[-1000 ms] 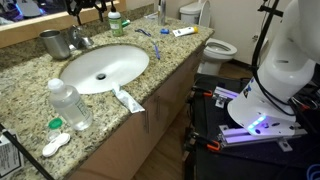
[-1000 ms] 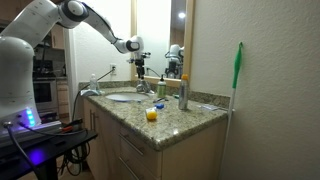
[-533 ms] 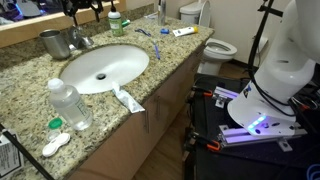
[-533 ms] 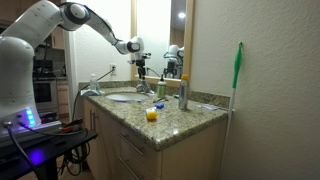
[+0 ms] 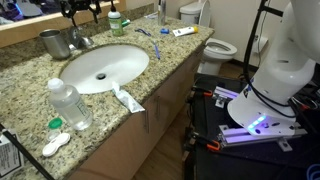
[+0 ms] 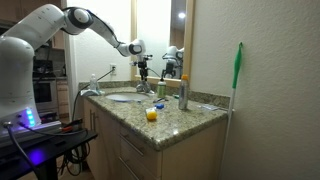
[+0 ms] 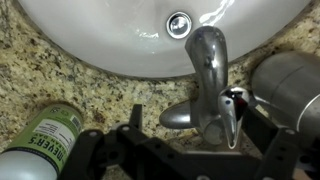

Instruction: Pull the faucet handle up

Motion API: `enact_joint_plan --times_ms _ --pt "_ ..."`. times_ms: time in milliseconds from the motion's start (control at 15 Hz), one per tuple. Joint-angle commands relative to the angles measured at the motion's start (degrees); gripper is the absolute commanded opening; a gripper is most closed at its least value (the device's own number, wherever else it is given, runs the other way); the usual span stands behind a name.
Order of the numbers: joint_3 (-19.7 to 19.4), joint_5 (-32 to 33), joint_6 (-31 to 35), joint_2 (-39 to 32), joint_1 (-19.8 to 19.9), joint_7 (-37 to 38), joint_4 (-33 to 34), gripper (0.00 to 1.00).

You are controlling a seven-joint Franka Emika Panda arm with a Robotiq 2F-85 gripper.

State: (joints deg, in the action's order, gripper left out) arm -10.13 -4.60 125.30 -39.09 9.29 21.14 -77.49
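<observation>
The gripper moves toward the metal cup and closes around the handle [image 5: 77, 36] [image 7: 231, 117] next.
The small chrome faucet [image 5: 80, 41] stands behind the white oval basin [image 5: 122, 72]. In the wrist view its spout [image 7: 205, 50] reaches over the basin, and the short shiny faucet handle [image 7: 226, 118] with a red and blue mark lies below it. My gripper [image 7: 193, 128] is open, with one finger on each side of the faucet body. The handle is close to the right finger, and I cannot tell whether they touch. In both exterior views the gripper [image 6: 143, 69] hangs just above the faucet [image 6: 143, 87].
A dull metal cup [image 7: 290, 85] stands right beside the faucet, also seen in an exterior view [image 5: 52, 43]. A green bottle [image 7: 38, 142] lies on the other side. A water bottle [image 5: 70, 105], a toothpaste tube [image 5: 128, 99] and small items sit on the granite counter [image 5: 170, 62].
My gripper has come down a little toward the faucet. Nothing on the counter has moved.
</observation>
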Motion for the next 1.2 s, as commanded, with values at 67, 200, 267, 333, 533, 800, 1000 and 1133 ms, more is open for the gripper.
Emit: enact_joint_plan --times_ms 67,200,267,333,533,800,1000,1133 --pt "-0.8 0.4 -2.8 -7.5 0.6 2.4 9.9 1.0" --pt "0.3 -0.6 -6.3 -8.8 1.1 1.4 12.4 1.0" --pt "1.0 -1.2 -8.9 -9.2 1.4 0.5 13.6 1.0" --pt "1.5 -1.5 -11.2 -9.4 1.5 0.0 14.3 1.0" --pt "0.3 -0.1 -7.3 -8.1 0.3 1.6 11.2 1.0" --pt "0.4 -0.6 -6.6 -7.6 0.9 1.3 10.8 0.66" --pt "1.0 -1.1 -6.2 -7.2 0.8 1.3 10.7 0.44" --pt "1.1 -1.1 -6.1 -7.1 0.6 1.5 10.9 0.3"
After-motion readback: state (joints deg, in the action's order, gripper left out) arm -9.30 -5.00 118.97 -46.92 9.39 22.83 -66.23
